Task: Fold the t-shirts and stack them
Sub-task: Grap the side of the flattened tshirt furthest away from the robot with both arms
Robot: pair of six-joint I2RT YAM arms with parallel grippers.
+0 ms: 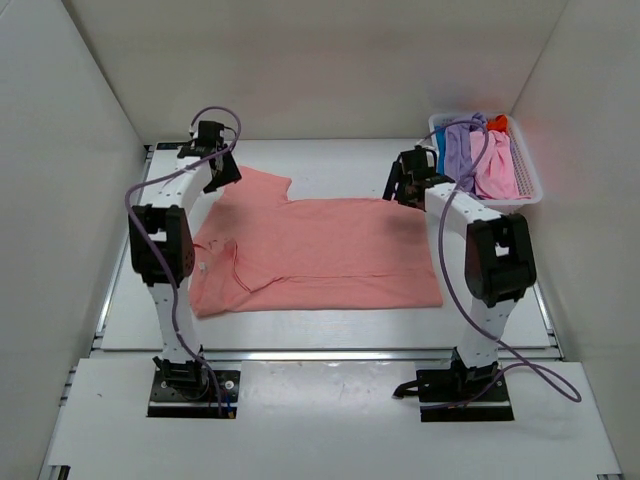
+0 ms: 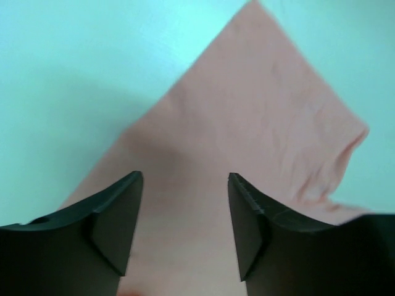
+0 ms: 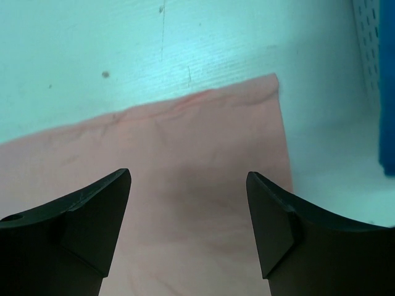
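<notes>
I will lower the open fingers of my right gripper outward and toward the basket, so they go on both sides of the shirt's far hem corner (image 3: 270, 87), which is below.
A salmon-pink t-shirt (image 1: 320, 250) lies spread flat on the white table, collar at the left, one sleeve pointing to the far left. My left gripper (image 1: 222, 172) is open and empty, hovering over that far sleeve (image 2: 247, 123). My right gripper (image 1: 405, 187) is open and empty above the shirt's far right hem corner (image 3: 247, 117). Lavender (image 1: 458, 148), light pink (image 1: 495, 168), blue (image 1: 441, 152) and orange-red (image 1: 497, 123) shirts are heaped in the basket at the far right.
A white slotted basket (image 1: 530, 187) stands at the table's far right corner; its wall shows at the right edge of the right wrist view (image 3: 369, 49). White walls enclose the table on three sides.
</notes>
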